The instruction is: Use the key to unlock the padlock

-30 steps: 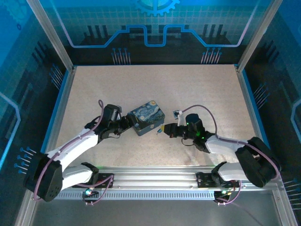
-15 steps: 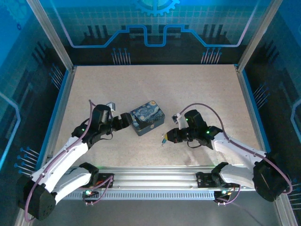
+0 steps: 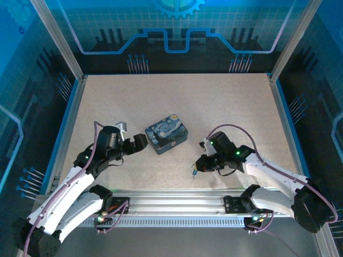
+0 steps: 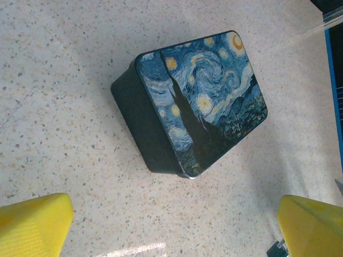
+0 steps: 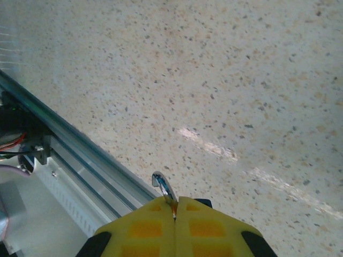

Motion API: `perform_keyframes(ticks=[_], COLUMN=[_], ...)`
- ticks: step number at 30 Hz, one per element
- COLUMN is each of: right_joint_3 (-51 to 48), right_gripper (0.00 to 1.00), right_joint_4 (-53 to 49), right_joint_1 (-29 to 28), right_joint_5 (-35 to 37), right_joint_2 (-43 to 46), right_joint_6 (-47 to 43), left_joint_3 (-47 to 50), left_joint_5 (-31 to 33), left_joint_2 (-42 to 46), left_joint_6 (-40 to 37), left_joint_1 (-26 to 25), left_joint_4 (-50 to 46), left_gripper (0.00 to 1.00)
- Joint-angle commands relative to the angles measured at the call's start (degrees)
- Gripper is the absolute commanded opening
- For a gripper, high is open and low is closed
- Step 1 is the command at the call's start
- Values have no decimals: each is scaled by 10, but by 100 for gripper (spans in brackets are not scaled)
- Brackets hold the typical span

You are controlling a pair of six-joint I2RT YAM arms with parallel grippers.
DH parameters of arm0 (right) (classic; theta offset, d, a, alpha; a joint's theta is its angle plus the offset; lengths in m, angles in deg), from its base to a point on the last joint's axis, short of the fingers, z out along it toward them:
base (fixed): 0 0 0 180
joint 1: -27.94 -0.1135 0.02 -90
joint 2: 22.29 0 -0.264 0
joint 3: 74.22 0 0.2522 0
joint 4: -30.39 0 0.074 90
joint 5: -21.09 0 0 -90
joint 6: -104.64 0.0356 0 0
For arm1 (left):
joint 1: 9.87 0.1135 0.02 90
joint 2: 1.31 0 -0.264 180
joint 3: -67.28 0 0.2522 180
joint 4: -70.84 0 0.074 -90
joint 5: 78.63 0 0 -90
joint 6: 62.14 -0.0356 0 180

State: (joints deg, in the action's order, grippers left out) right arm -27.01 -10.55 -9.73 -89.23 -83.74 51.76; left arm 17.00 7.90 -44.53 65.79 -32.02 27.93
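Note:
The padlock still hangs above the clear spot beside the front bar, so the robot's right gripper should lower it onto the bare tabletop (image 3: 194,175) there and release it.
My right gripper (image 3: 198,165) (image 5: 176,201) is shut on the padlock, low over the table by the front rail. The padlock's silvery hooked shackle (image 5: 163,187) sticks out past the closed yellow fingertips, and in the top view the padlock (image 3: 194,172) shows as a small bluish speck under the jaws. The key is hidden. My left gripper (image 3: 136,143) (image 4: 174,227) stands wide open with nothing between its yellow fingers (image 4: 32,225), a short way left of the Starry Night tin box (image 3: 166,133) (image 4: 198,101) and apart from it.
The tin box lies flat with its lid shut near the table's middle. The aluminium front rail (image 3: 177,198) (image 5: 80,160) runs close under my right gripper. Blue-edged side walls (image 3: 67,123) border the table left and right.
My left gripper has opened wide and drawn back leftward off the tin box. My right gripper, still shut, has carried the padlock away from the box toward the front rail.

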Motion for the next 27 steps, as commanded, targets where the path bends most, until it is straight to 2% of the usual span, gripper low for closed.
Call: perform_keyframes(ticks=[1,27], right_joint_3=[-1,21], right_gripper=[3,5], right_joint_4=[-29,78], right_joint_1=[-10,-15], right_joint_5=[22,12], right_joint_2=[-2,-189], right_joint_6=[5,-1], left_joint_3=[8,14], left_joint_5=[-18,-3], left_joint_2=[8,-22], left_joint_6=[-7,-5], left_joint_1=[5,8], left_joint_4=[-20,-9], left_gripper=[99,99])
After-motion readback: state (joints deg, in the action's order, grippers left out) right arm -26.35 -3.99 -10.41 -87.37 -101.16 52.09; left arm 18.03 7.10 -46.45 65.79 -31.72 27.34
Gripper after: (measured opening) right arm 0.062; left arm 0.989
